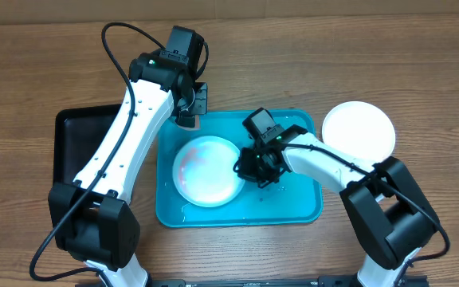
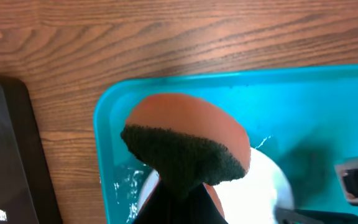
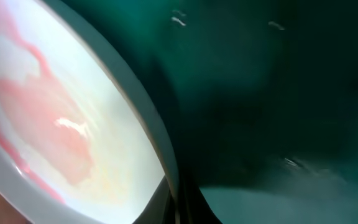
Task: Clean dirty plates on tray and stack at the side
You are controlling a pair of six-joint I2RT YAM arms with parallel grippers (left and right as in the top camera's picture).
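Note:
I should lift my right gripper, bring the plate it is holding onto the white plate (image 1: 358, 129) on the table and let go, because that is to the gripper's right in the overhead view.
A pale plate (image 1: 205, 170) with red sauce smears lies in the turquoise tray (image 1: 293, 203). My right gripper (image 1: 249, 169) is shut on this plate's right rim. In the right wrist view the rim (image 3: 148, 118) runs between the jaws (image 3: 180, 202). My left gripper (image 1: 191, 108) hovers over the tray's back left corner, shut on an orange sponge (image 2: 185, 134) with a dark green scrub side. The plate (image 2: 260, 183) lies below the sponge. A clean white plate (image 1: 358, 129) sits on the table to the right of the tray. No third plate shows.
A black tray (image 1: 68, 143) lies left of the turquoise tray, partly under my left arm. Water drops glisten on the turquoise tray's floor (image 2: 126, 183). Wooden table (image 1: 421, 72) surrounds everything.

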